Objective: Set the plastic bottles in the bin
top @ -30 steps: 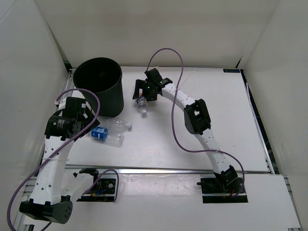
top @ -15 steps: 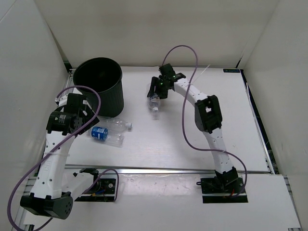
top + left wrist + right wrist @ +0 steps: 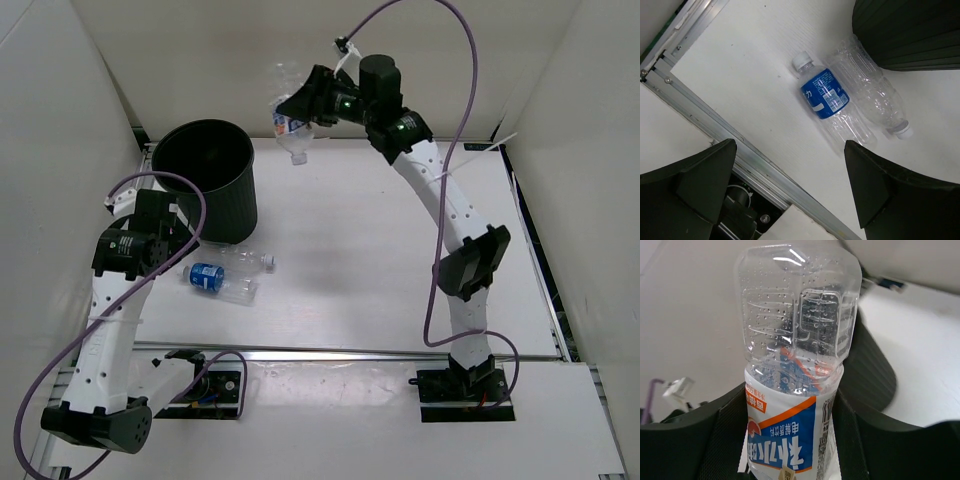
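The clear bottle still hangs beside the bin, so it goes with my right gripper to the left in the top view next, over the bin's opening [image 3: 203, 156].
My right gripper [image 3: 300, 108] is shut on a clear bottle with a white-blue label [image 3: 289, 122] [image 3: 790, 390], held high in the air to the right of the black ribbed bin [image 3: 205, 180], cap pointing down. Two more bottles lie side by side on the table in front of the bin: one with a blue label [image 3: 207, 276] [image 3: 826, 97] and a plain clear one [image 3: 243, 262] [image 3: 870, 95]. My left gripper [image 3: 790, 185] hangs open above the table's near edge, just short of these two, with nothing between its fingers.
The bin's ribbed wall [image 3: 910, 35] fills the upper right of the left wrist view. A metal rail [image 3: 715, 135] runs along the table's front edge. White walls close in the table on three sides.
The right arm has lifted the white-blue label bottle off the table and swung it up and left, toward the bin. The left arm has barely moved.
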